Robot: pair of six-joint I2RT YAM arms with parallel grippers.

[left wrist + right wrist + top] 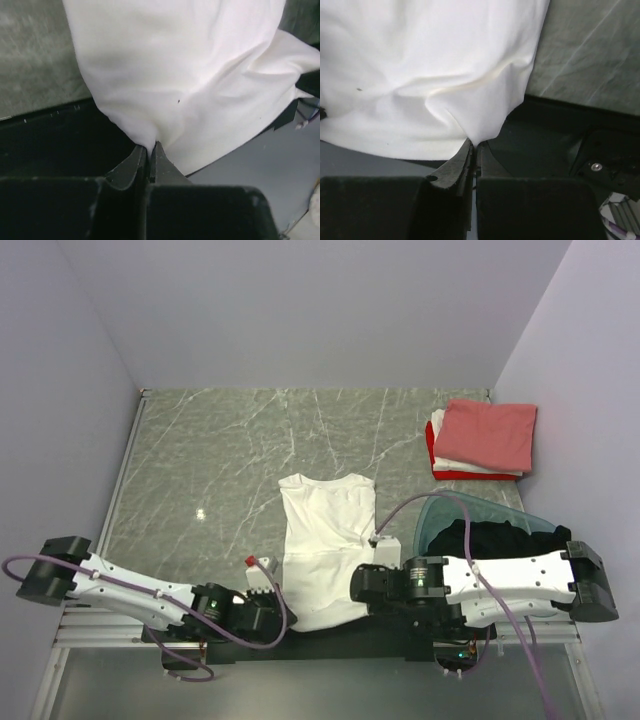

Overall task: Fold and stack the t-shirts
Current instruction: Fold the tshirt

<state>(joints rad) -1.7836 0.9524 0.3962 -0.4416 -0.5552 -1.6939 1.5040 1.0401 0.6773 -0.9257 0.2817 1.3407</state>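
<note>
My left gripper will next lift outward over the shirt and release the hem's corner at the collar end's matching corner, because the collar end's corner is outward of the gripper.
A white t-shirt lies lengthwise in the middle of the marble table, collar end far, hem hanging over the near edge. My left gripper is shut on the hem's left corner; in the left wrist view the cloth is pinched at the gripper. My right gripper is shut on the hem's right corner, the cloth drawn into the gripper. A folded stack with a salmon-pink shirt on top of white and red ones sits at the far right. A black shirt lies in the teal tub.
The teal tub stands at the right, just behind my right arm. The black base rail runs along the near edge under the shirt's hem. Walls close in the table at the back and on both sides.
</note>
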